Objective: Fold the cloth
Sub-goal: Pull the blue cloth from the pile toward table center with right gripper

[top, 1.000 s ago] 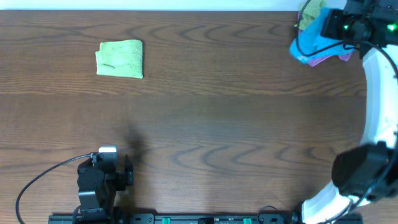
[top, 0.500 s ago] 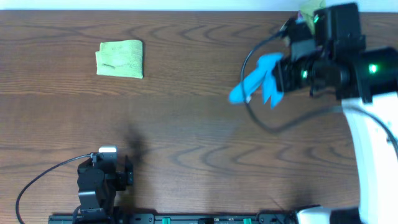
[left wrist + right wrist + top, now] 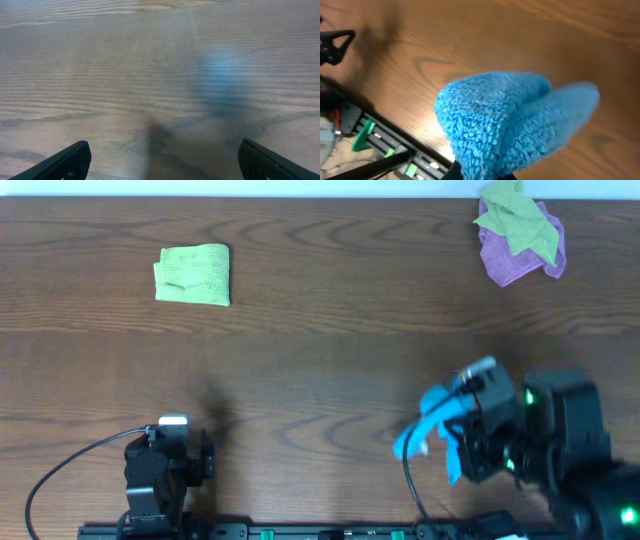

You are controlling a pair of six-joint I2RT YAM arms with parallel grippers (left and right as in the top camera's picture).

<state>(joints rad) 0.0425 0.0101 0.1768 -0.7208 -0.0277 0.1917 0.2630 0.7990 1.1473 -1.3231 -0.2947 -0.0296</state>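
Observation:
I should move my right gripper outward and to the left in the overhead view next and release the cloth there, because the cloth has room over the table's bare middle.
The sky-blue terry cloth (image 3: 432, 423) hangs bunched from my right gripper (image 3: 462, 442), held above the table near the front right. In the right wrist view the cloth (image 3: 505, 120) fills the middle and hides the fingers, which are shut on it. My left gripper (image 3: 172, 442) rests at the front left, far from the cloth. In the left wrist view its fingertips (image 3: 70, 161) stand wide apart over bare wood, open and empty.
A folded light green cloth (image 3: 193, 275) lies at the back left. A purple cloth (image 3: 520, 255) with a light green cloth (image 3: 515, 220) on top sits at the back right. A black rail (image 3: 370, 145) runs along the table's front edge.
My right gripper has carried the blue cloth from the pile at the back right down to the front right. The purple and green cloths stay behind. The left arm has not moved.

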